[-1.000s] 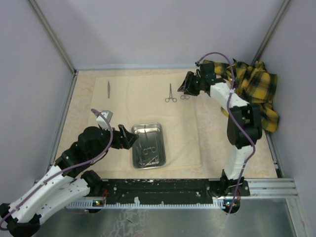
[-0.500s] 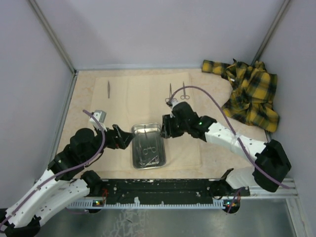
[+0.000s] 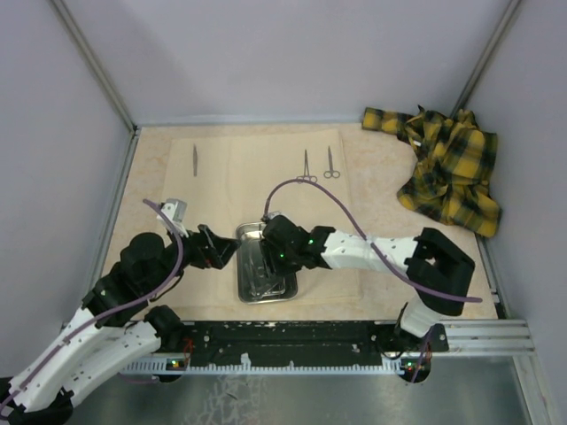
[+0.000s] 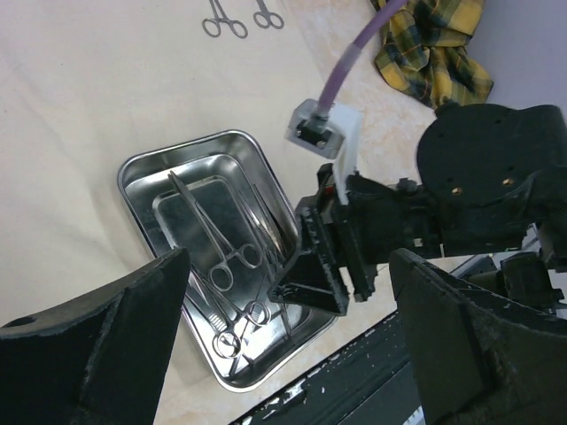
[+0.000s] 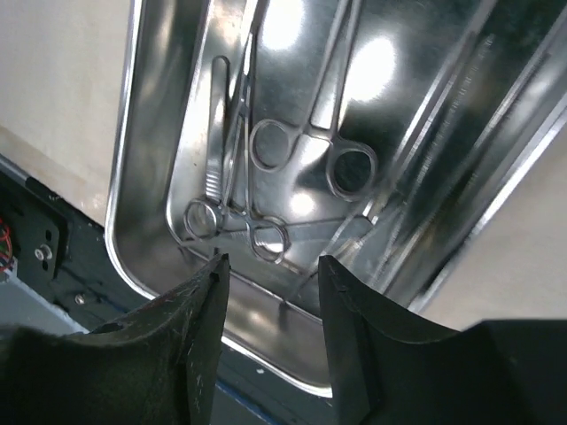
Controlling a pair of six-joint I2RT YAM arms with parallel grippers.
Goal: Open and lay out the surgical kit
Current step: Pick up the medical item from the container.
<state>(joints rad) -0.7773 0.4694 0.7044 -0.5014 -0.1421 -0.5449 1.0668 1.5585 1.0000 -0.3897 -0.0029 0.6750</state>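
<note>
Next I lower my right gripper, left in the top view, to the thin clamp's ring end below it, one ring showing between its fingers.
The steel tray (image 3: pixel 266 297) sits on the pale beige cloth wrap (image 3: pixel 266 181) near the front, with two ring-handled forceps (image 5: pixel 310 159) lying inside it. My right gripper (image 3: pixel 270 257) hangs low over the tray's near end, and in the right wrist view it (image 5: pixel 270 283) is open with nothing between its fingers. Just left of the tray, my left gripper (image 3: pixel 226 248) stands wide open and empty. On the cloth at the back lie thin tweezers (image 3: pixel 195 159) and two forceps (image 3: pixel 306 168) (image 3: pixel 330 164).
A yellow-and-black plaid cloth (image 3: pixel 447 168) is bunched in the back right corner. Grey walls close the table at the back and both sides. The black rail (image 3: pixel 292 336) with the arm bases runs along the near edge.
My right arm has swung from the back right, by the laid-out forceps, down to the tray. The second forceps there is now in full view beside the first. The left arm has drifted slightly.
</note>
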